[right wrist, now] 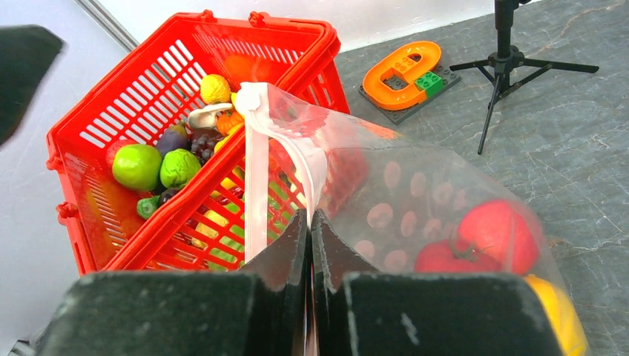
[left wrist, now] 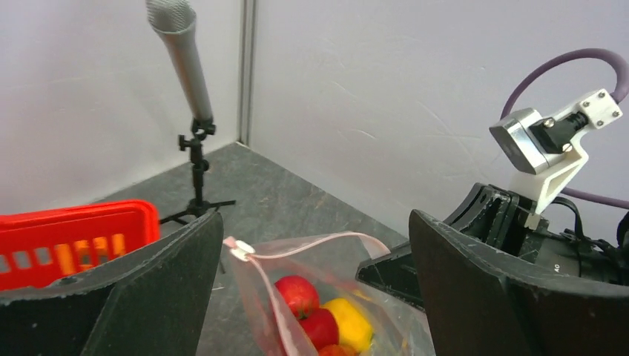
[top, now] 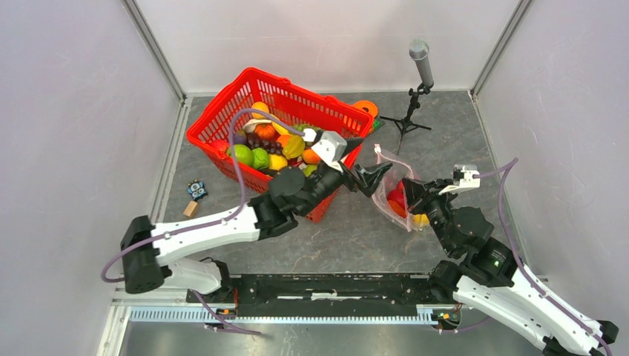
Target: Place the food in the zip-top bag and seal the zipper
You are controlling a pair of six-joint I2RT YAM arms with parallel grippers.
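Note:
The left gripper goes to the left in the top view next, then down onto green food in the basket, since its open fingers are empty.
The zip-top bag (top: 393, 194) stands open-mouthed right of the red basket. It holds food: red tomatoes (left wrist: 297, 294) and a yellow piece (left wrist: 350, 323). Its pale-pink zipper (left wrist: 319, 241) loops open, with the white slider (left wrist: 239, 251) at one end. My right gripper (top: 409, 191) is shut on the bag's upper edge (right wrist: 310, 216) beside the zipper strip (right wrist: 253, 178). My left gripper (top: 377, 176) is open and empty, its jaws wide apart just above the bag's mouth (left wrist: 315, 222). More food (top: 267, 144) lies in the basket, including green pieces (right wrist: 138, 165).
The red mesh basket (top: 222, 111) sits at the back left of centre. A microphone on a tripod (top: 421, 63) stands at the back right. An orange e-shaped object (right wrist: 400, 67) lies behind the basket. Small blocks (top: 196, 190) lie at the left.

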